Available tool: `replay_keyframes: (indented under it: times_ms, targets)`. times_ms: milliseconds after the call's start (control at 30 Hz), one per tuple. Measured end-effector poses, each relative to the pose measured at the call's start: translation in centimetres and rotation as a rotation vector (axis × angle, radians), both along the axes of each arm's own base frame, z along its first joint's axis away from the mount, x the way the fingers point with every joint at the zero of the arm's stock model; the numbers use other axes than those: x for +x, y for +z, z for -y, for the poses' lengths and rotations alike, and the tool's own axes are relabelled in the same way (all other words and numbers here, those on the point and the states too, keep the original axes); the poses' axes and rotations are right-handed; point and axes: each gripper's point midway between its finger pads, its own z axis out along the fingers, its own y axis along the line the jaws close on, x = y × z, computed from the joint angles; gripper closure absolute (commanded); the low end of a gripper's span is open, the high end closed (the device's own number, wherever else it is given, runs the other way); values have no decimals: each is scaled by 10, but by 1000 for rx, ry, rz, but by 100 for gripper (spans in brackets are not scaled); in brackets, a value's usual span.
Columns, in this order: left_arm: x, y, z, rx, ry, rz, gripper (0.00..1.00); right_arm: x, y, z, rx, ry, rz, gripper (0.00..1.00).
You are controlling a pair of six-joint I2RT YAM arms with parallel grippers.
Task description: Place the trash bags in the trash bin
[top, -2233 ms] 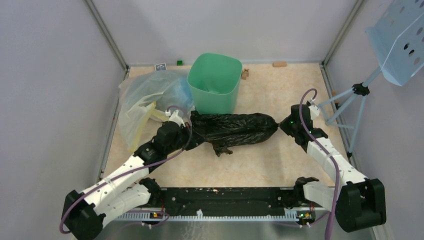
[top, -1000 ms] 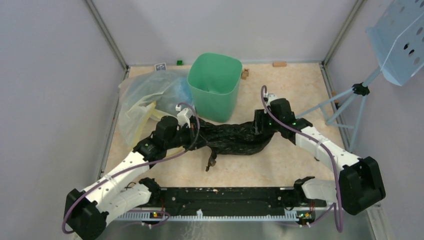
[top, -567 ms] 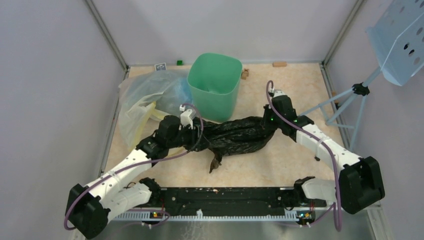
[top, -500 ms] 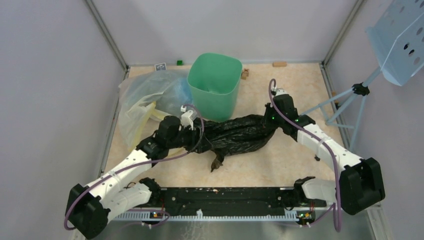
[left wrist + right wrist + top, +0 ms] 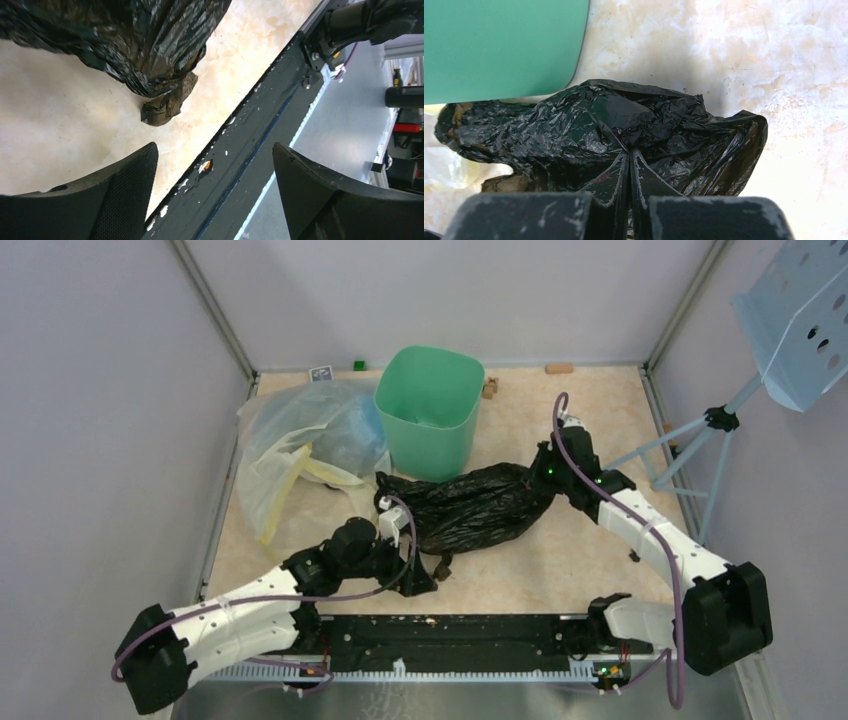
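My left gripper moves outward and to its right in the top view next, onto the bag's near edge (image 5: 444, 552) (image 5: 162, 88), which juts out free there, and closes.
The black trash bag (image 5: 470, 508) lies crumpled on the table in front of the mint-green trash bin (image 5: 430, 415), which stands upright. My right gripper (image 5: 545, 475) is shut on the bag's right end. In the right wrist view the jaws (image 5: 630, 152) pinch a fold of the glossy black bag (image 5: 624, 120), with the bin's wall (image 5: 499, 45) at upper left. My left gripper (image 5: 418, 583) stands open near the table's front edge, clear of the bag. In the left wrist view the gripper (image 5: 215, 150) holds nothing and the bag (image 5: 125, 45) lies beyond it.
A large clear bag (image 5: 300, 440) with blue and yellow contents lies left of the bin. A light-blue perforated panel (image 5: 800, 320) on a tripod (image 5: 700, 440) stands at the right. Small blocks (image 5: 560, 368) sit along the back wall. The black base rail (image 5: 250, 150) runs under the left gripper.
My left gripper let go of the bag, opened and drew back to the front edge. My right gripper closed on the bag's right end and pulled it slightly back and right.
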Motion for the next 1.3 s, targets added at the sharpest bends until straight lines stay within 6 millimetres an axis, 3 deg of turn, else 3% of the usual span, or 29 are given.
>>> replay_keyframes:
  times_ms: [133, 333, 467, 533, 633, 767, 833, 933, 1033, 1200, 1300]
  targets:
    - [-1, -13, 8, 22, 11, 46, 3, -1, 11, 0, 23, -9, 28, 100]
    - [20, -6, 28, -8, 76, 193, 5, -2, 19, 0, 40, -15, 49, 100]
    - [34, -15, 39, 2, 110, 254, 7, -3, 21, -1, 48, -11, 52, 100]
    - [42, -25, 41, 31, 128, 270, 16, -3, 23, -2, 56, -8, 53, 100]
    - [53, -36, 40, 61, 173, 290, 45, -4, 25, -3, 65, -4, 58, 100]
    - [66, -30, 42, 39, 217, 356, 69, -7, 26, -3, 72, 0, 64, 100]
    - [71, -21, 44, 12, 227, 393, 96, -8, 25, -3, 72, 0, 61, 100]
    - [76, -8, 44, -12, 236, 442, 100, -7, 24, 2, 74, -12, 57, 100]
    - [77, 11, 40, -41, 250, 483, 100, -1, 23, 18, 76, -64, 51, 100]
    - [68, 49, 24, -115, 262, 524, 100, 4, 18, 45, 52, -145, 36, 100]
    - [56, 57, 18, -129, 225, 515, 100, 3, 16, 49, 35, -152, 29, 100]
